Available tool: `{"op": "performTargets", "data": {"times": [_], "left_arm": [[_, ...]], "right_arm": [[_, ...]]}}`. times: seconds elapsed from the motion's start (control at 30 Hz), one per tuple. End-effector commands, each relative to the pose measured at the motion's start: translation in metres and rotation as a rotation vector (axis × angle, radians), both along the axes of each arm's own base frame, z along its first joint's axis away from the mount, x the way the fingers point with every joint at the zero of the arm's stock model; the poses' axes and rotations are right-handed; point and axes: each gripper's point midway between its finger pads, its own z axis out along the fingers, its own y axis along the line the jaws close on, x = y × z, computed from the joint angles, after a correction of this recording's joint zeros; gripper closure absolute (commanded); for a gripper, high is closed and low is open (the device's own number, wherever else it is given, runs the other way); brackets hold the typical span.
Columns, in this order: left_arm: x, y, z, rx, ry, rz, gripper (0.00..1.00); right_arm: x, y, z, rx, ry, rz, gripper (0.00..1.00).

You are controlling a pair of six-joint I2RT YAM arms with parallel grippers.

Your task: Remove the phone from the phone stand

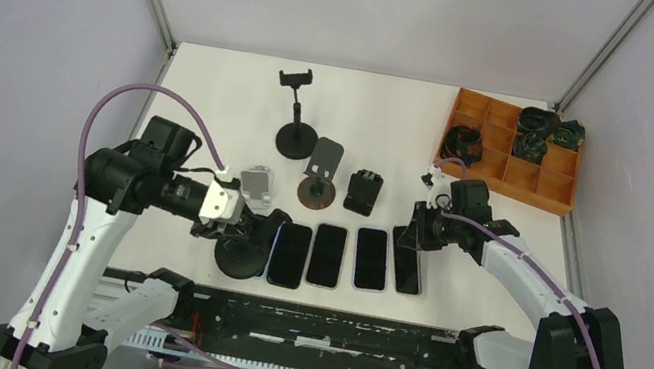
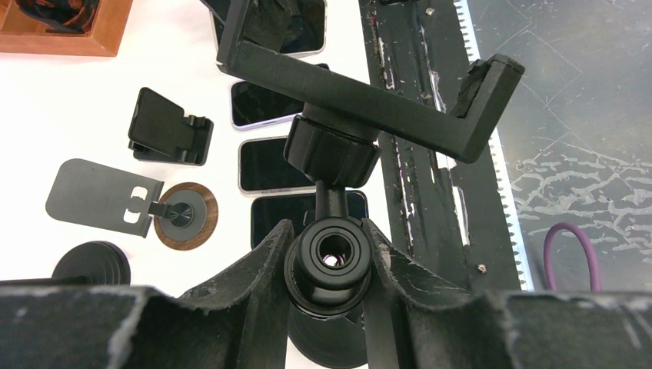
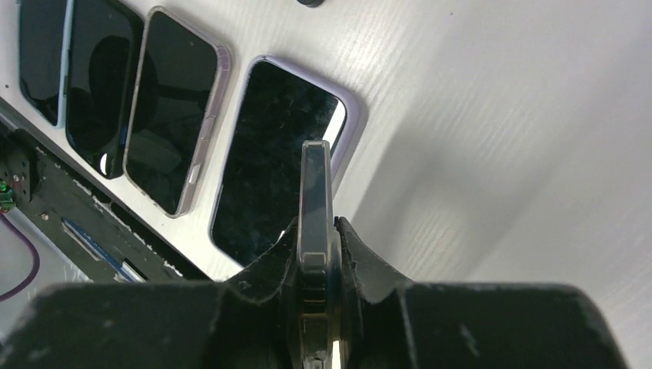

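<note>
My right gripper lowers the dark phone onto the bare tabletop below it next, beside the lilac-cased phone, and releases it clear of that case (image 3: 277, 161).
My left gripper (image 1: 238, 225) (image 2: 328, 247) is shut on the stem joint (image 2: 330, 265) of a black phone stand (image 1: 241, 256) near the table's front edge. The stand's clamp bracket (image 2: 361, 96) holds nothing. My right gripper (image 1: 416, 231) (image 3: 317, 231) is shut on a dark phone (image 3: 314, 192), held edge-on just above the table. Below it a flat phone in a lilac case (image 3: 277, 161) lies at the right end of a row of phones (image 1: 327, 256).
Several phones lie face up side by side along the front edge (image 1: 371, 259). Behind them stand a tall clamp stand (image 1: 295, 118), a metal plate stand on a wooden disc (image 1: 318, 181) and a black folding stand (image 1: 363, 192). An orange compartment tray (image 1: 546, 188) sits back right.
</note>
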Motion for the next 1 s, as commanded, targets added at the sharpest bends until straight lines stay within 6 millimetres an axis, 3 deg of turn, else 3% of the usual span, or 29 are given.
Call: {"op": "performTargets", "data": {"times": [0.0,0.2,0.27,0.4,0.53,0.6,0.73,0.83,0.97], "left_arm": [[-0.004,-0.008,0.027,-0.083,-0.091,-0.048,0.98],[-0.004,-0.009,0.028,-0.085,-0.100,-0.053,0.98],[-0.003,-0.009,0.028,-0.086,-0.104,-0.056,0.98],[-0.003,-0.009,0.029,-0.089,-0.105,-0.057,0.98],[-0.004,-0.011,0.035,-0.104,-0.095,-0.056,0.98],[-0.005,-0.012,0.039,-0.117,-0.089,-0.058,0.98],[-0.005,-0.012,0.038,-0.118,-0.087,-0.061,0.98],[-0.006,-0.013,0.037,-0.123,-0.079,-0.064,0.98],[-0.007,-0.015,0.039,-0.140,-0.070,-0.073,0.98]], "right_arm": [[0.011,0.006,-0.004,0.045,-0.027,-0.009,1.00],[0.020,-0.011,-0.021,0.015,-0.003,-0.085,0.98],[0.027,-0.021,-0.022,-0.013,-0.028,-0.130,0.77],[0.036,-0.032,-0.021,-0.069,-0.070,-0.185,0.62],[0.049,-0.048,-0.004,-0.112,-0.165,-0.272,0.40],[0.057,-0.055,0.013,-0.130,-0.222,-0.314,0.31],[0.067,-0.053,0.062,-0.081,-0.322,-0.343,0.28],[0.070,-0.022,0.123,0.119,-0.447,-0.261,0.27],[0.038,0.046,0.213,0.459,-0.562,0.042,0.21]]}}
